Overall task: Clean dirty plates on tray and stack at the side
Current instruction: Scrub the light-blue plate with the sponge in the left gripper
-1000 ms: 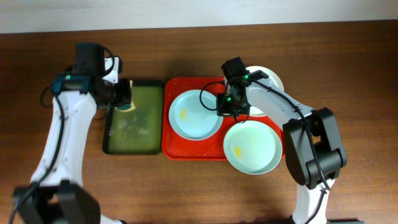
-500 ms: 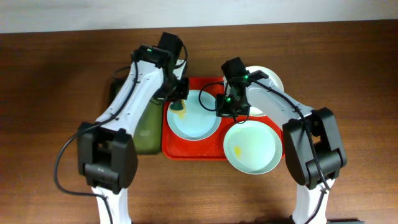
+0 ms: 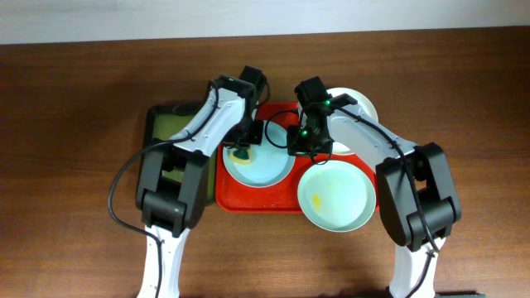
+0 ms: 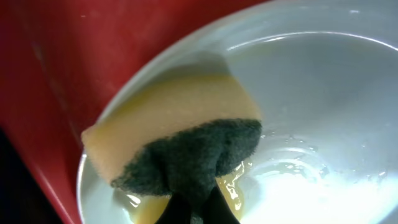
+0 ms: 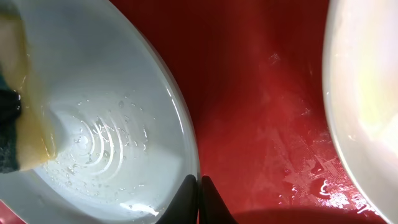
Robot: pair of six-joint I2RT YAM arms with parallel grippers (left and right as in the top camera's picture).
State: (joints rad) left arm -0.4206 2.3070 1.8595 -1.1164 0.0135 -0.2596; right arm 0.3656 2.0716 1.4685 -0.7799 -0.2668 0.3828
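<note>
Yellow smear is still under the sponge, so I need to sweep my left gripper across the plate, then lift it over the dark green tray [image 3: 173,175], lower it and let go.
A pale blue-green plate [image 3: 267,160] lies on the left of the red tray [image 3: 248,199]. My left gripper [image 3: 246,146] is shut on a yellow sponge with a dark scouring side [image 4: 180,134] and presses it on a yellow smear [image 4: 234,185] in this plate [image 4: 311,93]. My right gripper [image 3: 299,142] is shut on the plate's right rim [image 5: 194,155]. A second pale blue-green plate [image 3: 335,196] with a yellow smear sits at the tray's front right. A white plate [image 3: 361,105] at the back right is partly hidden by my right arm.
A dark green tray with a black rim [image 3: 168,136] lies left of the red tray, partly under my left arm. Wet red tray floor [image 5: 261,93] shows between the held plate and another plate's rim [image 5: 367,93]. Brown table [image 3: 74,207] surrounds both trays.
My left arm has swung right from the green tray to the left plate, carrying the sponge onto the yellow smear. The right arm has not moved.
</note>
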